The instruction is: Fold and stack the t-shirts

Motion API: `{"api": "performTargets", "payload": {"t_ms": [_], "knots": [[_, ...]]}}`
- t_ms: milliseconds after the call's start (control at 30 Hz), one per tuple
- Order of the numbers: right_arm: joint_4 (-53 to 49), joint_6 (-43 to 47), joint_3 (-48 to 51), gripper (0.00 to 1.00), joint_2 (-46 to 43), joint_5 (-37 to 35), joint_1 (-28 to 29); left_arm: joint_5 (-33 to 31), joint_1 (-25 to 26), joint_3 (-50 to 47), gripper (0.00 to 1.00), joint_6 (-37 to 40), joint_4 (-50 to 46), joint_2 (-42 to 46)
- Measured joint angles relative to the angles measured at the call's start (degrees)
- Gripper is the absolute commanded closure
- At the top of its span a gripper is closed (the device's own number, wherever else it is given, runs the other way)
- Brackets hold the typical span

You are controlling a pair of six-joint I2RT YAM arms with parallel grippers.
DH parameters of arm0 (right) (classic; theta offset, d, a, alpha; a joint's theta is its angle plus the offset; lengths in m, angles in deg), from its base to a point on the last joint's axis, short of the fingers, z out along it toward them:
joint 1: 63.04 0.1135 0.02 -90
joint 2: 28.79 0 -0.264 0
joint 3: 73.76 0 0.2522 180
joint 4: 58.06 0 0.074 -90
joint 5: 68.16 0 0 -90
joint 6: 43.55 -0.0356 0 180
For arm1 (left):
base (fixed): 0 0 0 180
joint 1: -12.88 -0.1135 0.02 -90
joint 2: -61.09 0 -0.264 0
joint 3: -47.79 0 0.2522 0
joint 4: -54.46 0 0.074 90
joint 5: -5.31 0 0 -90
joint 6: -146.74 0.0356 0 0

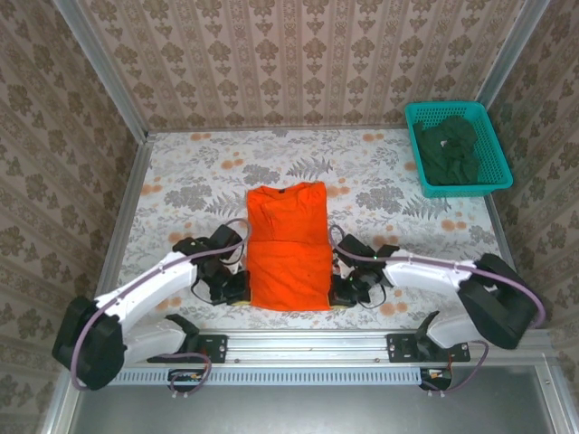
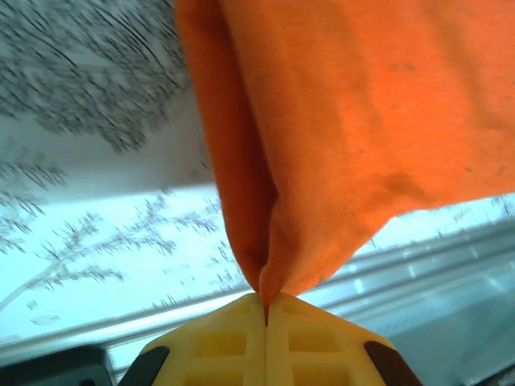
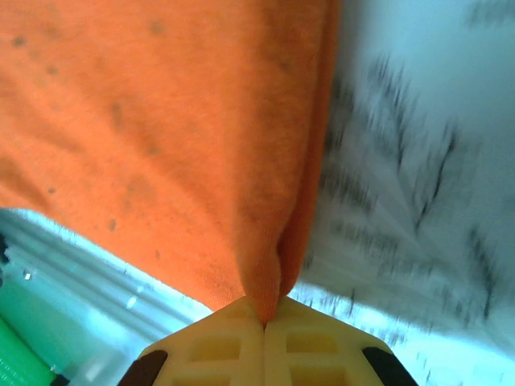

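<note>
The orange t-shirt [image 1: 288, 246] lies lengthwise with both near corners pinched, so next my right gripper will lift and move outward. It will release its corner of the t-shirt over the t-shirt's shoulder nearest the basket.
The bright orange t-shirt [image 1: 288, 246] lies lengthwise at the table's middle, sleeves folded in, collar at the far end. My left gripper [image 1: 237, 291] is at its near left corner and my right gripper [image 1: 340, 291] is at its near right corner. In the left wrist view the yellow jaws of my left gripper [image 2: 265, 301] are shut on a pinch of orange t-shirt [image 2: 338, 121]. In the right wrist view my right gripper [image 3: 264, 310] pinches the orange t-shirt [image 3: 161, 137] the same way. Dark green t-shirts [image 1: 449, 149] lie bunched in the basket.
A teal mesh basket [image 1: 496, 167] stands at the far right corner of the flowered table [image 1: 190, 181]. A metal rail [image 1: 308, 342] runs along the near edge just behind both grippers. Patterned walls close in the table on three sides.
</note>
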Motion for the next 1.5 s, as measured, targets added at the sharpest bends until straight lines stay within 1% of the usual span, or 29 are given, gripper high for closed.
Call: {"api": "performTargets", "payload": {"t_ms": [133,233,333,433,600,667,767,900,1067,1233,1333,1367,1400,1433,1467,1500], "knots": [[-1.1,-3.2,2.4,1.0,-8.7,0.2,2.3,1.4,1.6,-0.2,1.0,-1.7,-2.1,5.5],[-2.7,-5.3,3.3,1.0,-13.8,-0.1,2.4,2.1,1.6,-0.2,1.0,-2.7,-3.7,8.5],[-4.8,-6.4,3.0,1.0,-17.2,-0.7,2.0,2.9,0.8,1.2,1.0,-3.1,-5.6,9.2],[-6.6,-7.1,1.6,1.0,-18.4,-0.5,-1.3,3.8,-3.2,5.7,1.0,-3.0,-7.1,8.3],[-7.8,-8.0,-4.0,1.0,-16.6,1.9,-10.8,5.7,-11.3,15.4,1.0,-2.4,-6.7,4.4],[-7.7,-8.0,-7.5,1.0,-13.4,3.8,-13.7,6.5,-14.2,17.7,1.0,-2.3,-5.7,1.9],[-8.6,-6.8,-14.7,1.0,-6.4,5.4,-16.0,7.4,-16.6,20.4,1.0,-2.3,-3.8,-2.3],[-9.6,-4.4,-25.0,1.0,3.0,6.3,-17.9,8.1,-18.2,26.0,1.0,-2.4,-0.9,-9.8],[-10.9,-3.3,-34.1,1.0,12.6,6.9,-21.6,8.4,-19.6,34.0,1.0,-3.0,2.9,-19.5],[-11.8,-3.1,-44.3,1.0,23.9,7.2,-25.2,7.6,-22.6,42.4,1.0,-3.2,5.0,-29.3],[-12.8,-3.1,-50.9,0.99,31.2,7.1,-26.9,7.0,-24.3,48.9,1.0,-3.2,5.9,-37.1],[-13.2,-3.1,-53.6,0.91,34.0,6.9,-27.4,6.9,-24.7,51.5,0.89,-3.2,6.3,-40.3],[-13.6,-3.1,-56.1,0.88,36.6,6.9,-27.9,6.7,-25.0,53.7,0.79,-3.3,6.7,-43.3],[-14.2,-3.1,-58.9,0.86,39.2,6.7,-28.3,6.4,-25.4,55.9,0.78,-3.6,7.2,-46.4],[-14.7,-3.3,-61.9,0.81,42.1,6.5,-28.9,6.3,-25.6,58.1,0.78,-3.8,7.6,-49.5],[-15.2,-3.5,-65.0,0.74,45.0,6.4,-29.4,6.2,-25.9,60.7,0.73,-4.0,7.7,-53.0]]}}
